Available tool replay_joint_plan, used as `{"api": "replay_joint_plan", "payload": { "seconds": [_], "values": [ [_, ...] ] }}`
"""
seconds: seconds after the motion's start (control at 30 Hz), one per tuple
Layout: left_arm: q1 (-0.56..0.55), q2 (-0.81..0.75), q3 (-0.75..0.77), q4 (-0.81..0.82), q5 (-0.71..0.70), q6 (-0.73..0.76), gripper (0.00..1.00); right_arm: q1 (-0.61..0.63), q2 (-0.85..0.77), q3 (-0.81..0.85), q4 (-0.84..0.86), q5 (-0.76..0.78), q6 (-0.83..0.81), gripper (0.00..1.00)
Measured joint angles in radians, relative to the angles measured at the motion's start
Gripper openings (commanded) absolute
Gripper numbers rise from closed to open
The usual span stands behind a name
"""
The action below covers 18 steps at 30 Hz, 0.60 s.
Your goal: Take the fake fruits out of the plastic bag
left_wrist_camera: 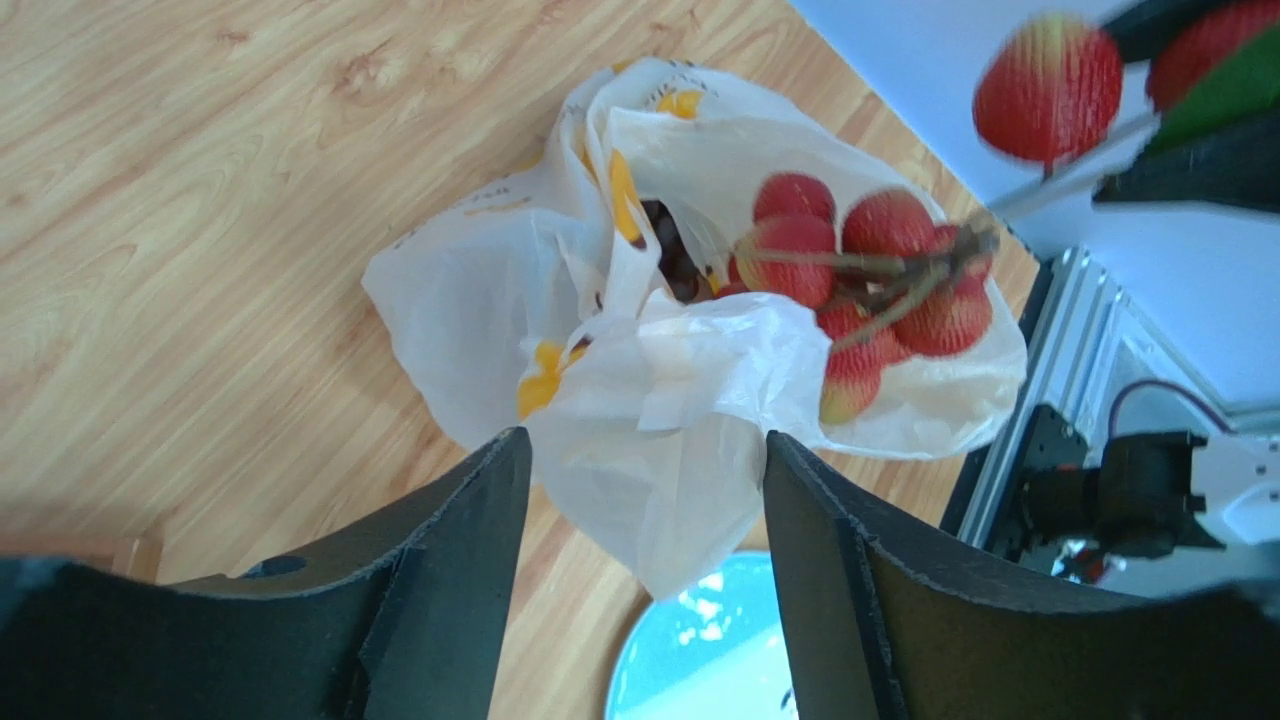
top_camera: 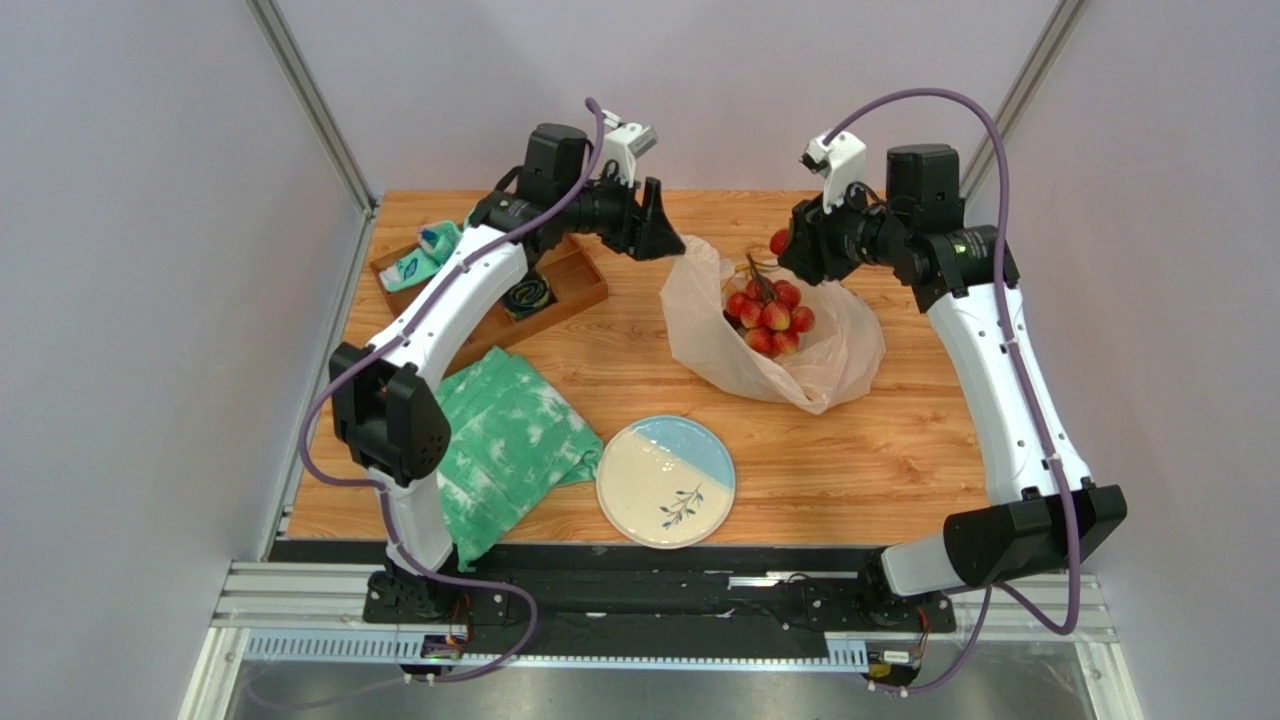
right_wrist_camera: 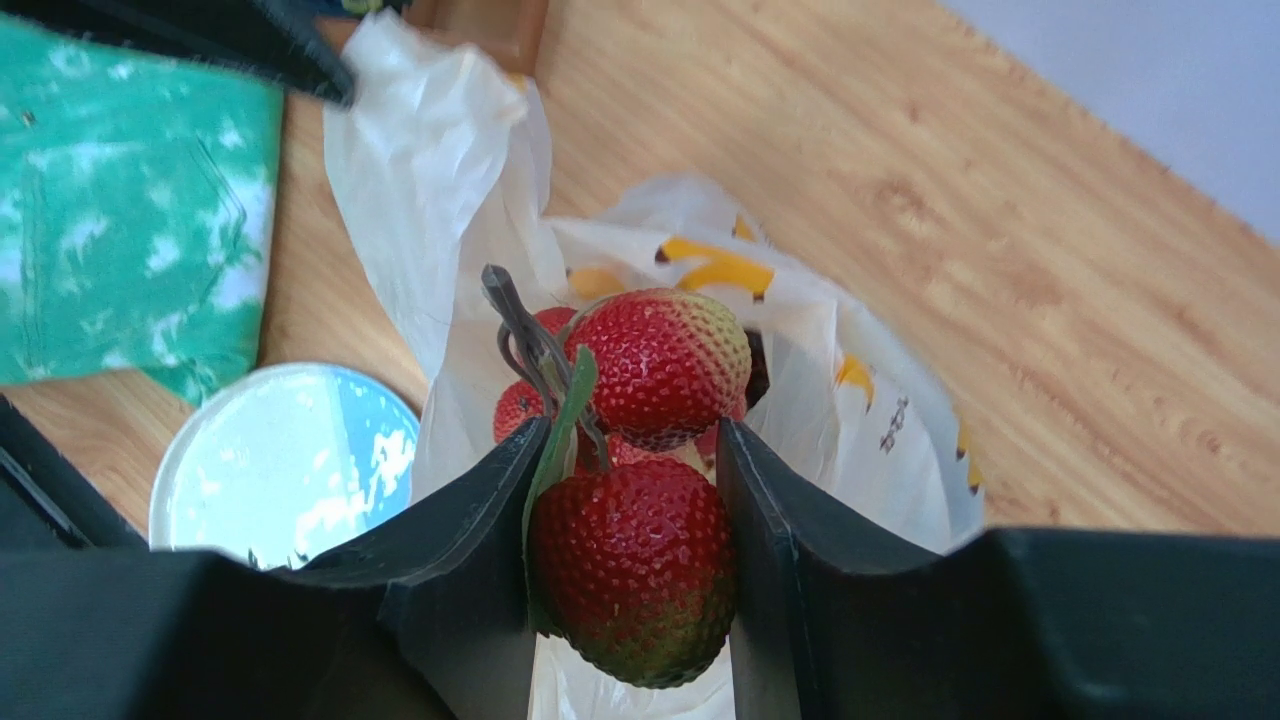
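I will bring my right gripper with the cluster back from the bag (top_camera: 796, 368), lower it over the blue and cream plate (top_camera: 666, 480) and let go, because that plate is empty.
The plastic bag (top_camera: 796, 368) lies on the table at centre right, its mouth up. The cluster of red fake fruits (top_camera: 769, 318) sits in the mouth on brown stems. My right gripper (top_camera: 792, 248) is shut on one red fruit (right_wrist_camera: 639, 578) of the cluster and holds it above the bag (right_wrist_camera: 887, 435). A second red fruit (right_wrist_camera: 669, 365) hangs just beyond the fingers. My left gripper (top_camera: 663, 236) is at the bag's raised left corner. Its jaws stand wide apart with a fold of the bag (left_wrist_camera: 661, 450) between them. Something dark (left_wrist_camera: 679, 267) shows inside the bag.
A blue and cream plate (top_camera: 666, 480) lies near the front edge, below the bag. A green-white cloth (top_camera: 504, 443) lies to its left. A wooden tray (top_camera: 579, 270) with small items stands at the back left.
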Motion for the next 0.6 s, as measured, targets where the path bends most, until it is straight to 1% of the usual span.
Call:
{"api": "replay_joint_plan", "payload": {
  "seconds": [0.07, 0.13, 0.3, 0.47, 0.5, 0.6],
  "values": [
    [0.002, -0.049, -0.005, -0.05, -0.006, 0.026, 0.69, 0.006, 0.009, 0.047, 0.012, 0.001, 0.014, 0.16],
    [0.003, -0.13, -0.03, -0.088, -0.014, 0.048, 0.69, 0.014, 0.008, 0.098, 0.018, 0.0, 0.017, 0.17],
    [0.006, -0.458, -0.126, -0.114, -0.057, 0.097, 0.7, 0.051, -0.031, 0.238, 0.005, 0.0, 0.017, 0.17],
    [0.022, -0.694, -0.172, -0.113, -0.083, 0.151, 0.71, 0.107, -0.119, 0.314, -0.05, -0.003, 0.016, 0.17],
    [0.035, -0.726, -0.187, -0.118, -0.084, 0.161, 0.71, 0.153, -0.158, 0.322, -0.069, -0.005, 0.015, 0.17],
    [0.097, -0.789, -0.235, -0.126, -0.084, 0.18, 0.71, 0.236, -0.207, 0.327, -0.132, -0.01, 0.015, 0.16]
  ]
}}
